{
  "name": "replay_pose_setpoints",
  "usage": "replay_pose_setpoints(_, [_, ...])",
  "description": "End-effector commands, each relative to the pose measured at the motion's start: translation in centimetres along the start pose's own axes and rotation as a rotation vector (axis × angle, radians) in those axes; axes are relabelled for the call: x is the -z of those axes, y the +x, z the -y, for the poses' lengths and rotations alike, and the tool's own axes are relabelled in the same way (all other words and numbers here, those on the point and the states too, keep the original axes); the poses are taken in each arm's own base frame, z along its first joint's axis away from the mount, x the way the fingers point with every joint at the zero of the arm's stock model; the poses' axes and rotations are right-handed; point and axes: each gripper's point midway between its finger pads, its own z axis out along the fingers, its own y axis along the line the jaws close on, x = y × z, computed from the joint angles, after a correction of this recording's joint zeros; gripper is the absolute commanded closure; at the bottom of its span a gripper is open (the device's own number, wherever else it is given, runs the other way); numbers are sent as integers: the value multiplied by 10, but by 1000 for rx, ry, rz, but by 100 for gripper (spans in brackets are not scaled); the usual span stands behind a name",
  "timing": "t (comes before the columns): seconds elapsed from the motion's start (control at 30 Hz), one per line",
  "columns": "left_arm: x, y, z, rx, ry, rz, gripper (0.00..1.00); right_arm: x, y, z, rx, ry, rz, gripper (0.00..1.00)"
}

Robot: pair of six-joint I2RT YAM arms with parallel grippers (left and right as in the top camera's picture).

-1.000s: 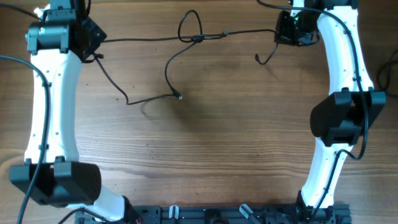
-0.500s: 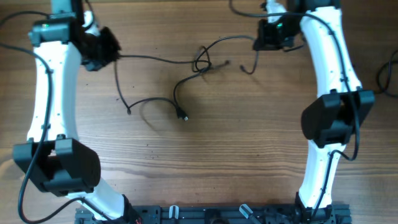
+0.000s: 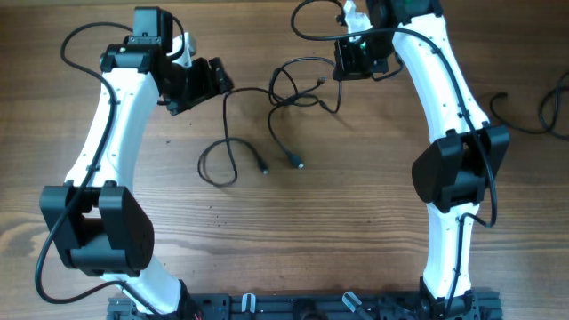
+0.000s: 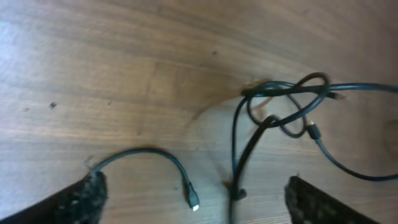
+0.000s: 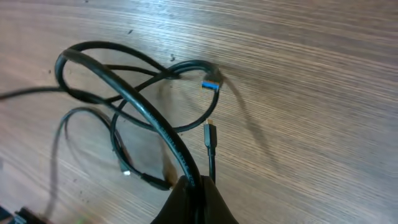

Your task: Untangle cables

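Observation:
The thicker cable should next go to the right in the overhead view with my right gripper, away from the tangle, and be released, since bare tabletop lies that way.
The cables (image 3: pixel 286 87) are thin black cords lying loosely tangled on the wooden table at the back centre. One strand curls into a loop (image 3: pixel 218 165), and two plug ends (image 3: pixel 297 162) rest just in front of the tangle. My left gripper (image 3: pixel 216 80) stands open just left of the tangle. In the left wrist view its fingertips (image 4: pixel 88 194) are wide apart with nothing gripped, and a plug (image 4: pixel 193 200) lies on the table between them. My right gripper (image 5: pixel 198 190) is shut on a thick black cable (image 5: pixel 154 122) that loops away to the knot (image 5: pixel 186 68).
Both white arms reach in from the sides toward the back of the table. Another loose black cable lies at the right edge (image 3: pixel 544 114). A black rail (image 3: pixel 311 307) runs along the front edge.
Both arms have swung inward toward the centre. My left gripper has opened and let go of its cable. The stretched cords have gone slack and bunched together in the middle.

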Motion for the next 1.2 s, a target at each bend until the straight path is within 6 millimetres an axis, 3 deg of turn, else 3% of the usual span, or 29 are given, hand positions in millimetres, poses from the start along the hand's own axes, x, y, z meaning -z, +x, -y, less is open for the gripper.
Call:
replay_pose_setpoints(0.0, [-3,-1,28,-44,148,-7,6,-8,0,9,-40,33,-12,96])
replay_pose_setpoints(0.1, [-7,-11,54,-122,198,52,9,-8,1,9,-38,33,-16,96])
replay_pose_setpoints(0.17, [-11,-17,82,-222,244,108,14,-8,1,9,-38,33,-17,96])
replay_pose_setpoints(0.3, [-32,-6,113,-357,279,106,21,-7,1,10,-34,33,-16,96])
replay_pose_setpoints(0.43, [-66,14,114,-383,262,19,31,-7,2,10,-33,34,-20,96])
replay_pose_setpoints(0.53, [-98,18,95,-356,199,-28,42,-7,2,10,-32,34,-20,96])
replay_pose_setpoints(0.63, [-112,16,80,-314,135,-33,50,-7,2,10,-32,34,-19,96])
replay_pose_setpoints(0.9, [-114,5,86,-295,146,15,79,-7,0,9,-30,33,-13,96])
replay_pose_setpoints(0.97, [-114,2,87,-287,146,27,95,-8,0,9,-29,33,-12,96])
replay_pose_setpoints(1.03, [-114,1,88,-287,148,31,96,-7,-1,10,-29,33,-9,96])
replay_pose_setpoints(1.1, [-98,-9,89,-272,153,61,96,-7,-1,11,-31,34,-7,96])
replay_pose_setpoints(1.17, [-68,-26,89,-237,165,118,96,-5,-2,15,-40,35,-3,96])
